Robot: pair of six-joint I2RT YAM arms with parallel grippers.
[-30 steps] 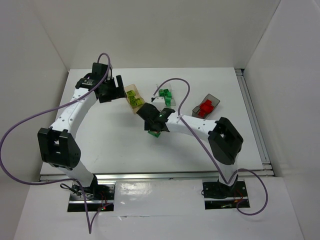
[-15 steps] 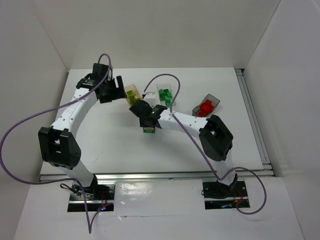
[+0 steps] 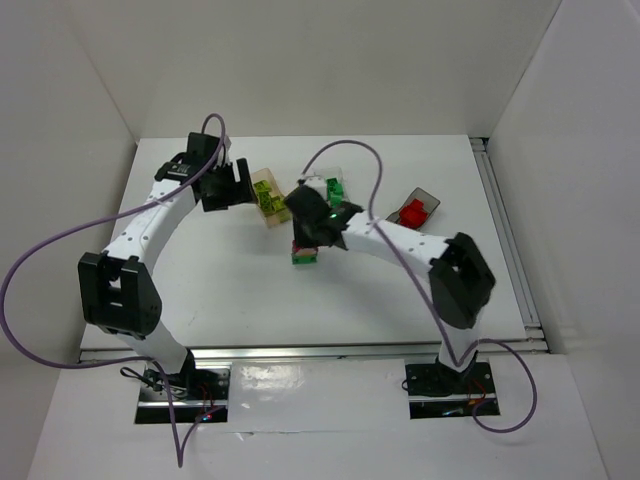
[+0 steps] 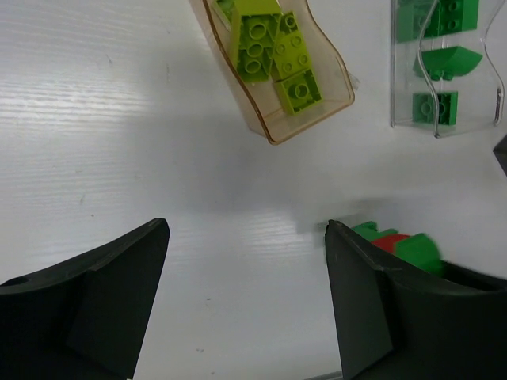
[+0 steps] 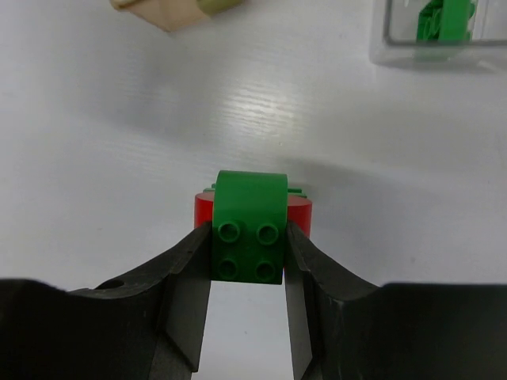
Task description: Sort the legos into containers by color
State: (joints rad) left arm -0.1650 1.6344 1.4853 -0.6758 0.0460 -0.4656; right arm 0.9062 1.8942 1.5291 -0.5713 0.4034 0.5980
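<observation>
The green brick moves outward over the clear bin (image 3: 333,178) (image 5: 446,24) next for my right gripper to release it, since that bin of green bricks lies outward of the gripper.
My right gripper (image 3: 305,243) (image 5: 248,255) is shut on a green brick (image 5: 248,236) stuck to a red brick (image 5: 299,210). This stack (image 3: 305,254) is at the table's middle, low over the surface, and also shows in the left wrist view (image 4: 396,242). My left gripper (image 3: 237,186) (image 4: 245,297) is open and empty, just left of the orange-tan bin (image 3: 262,180) (image 4: 310,129), which holds yellow-green bricks (image 4: 269,49). The clear bin (image 3: 333,178) (image 4: 444,127) holds green bricks (image 4: 434,108). The dark grey bin (image 3: 424,194) holds a red brick (image 3: 409,213).
The three bins stand in a row across the far half of the white table. White walls close in the back and both sides. A metal rail (image 3: 505,240) runs along the table's right edge. Purple cables loop above both arms.
My right arm has swung its elbow out to the right and its wrist has turned, with the green and red stack still in its grip. My left gripper has edged right, toward the orange-tan bin.
</observation>
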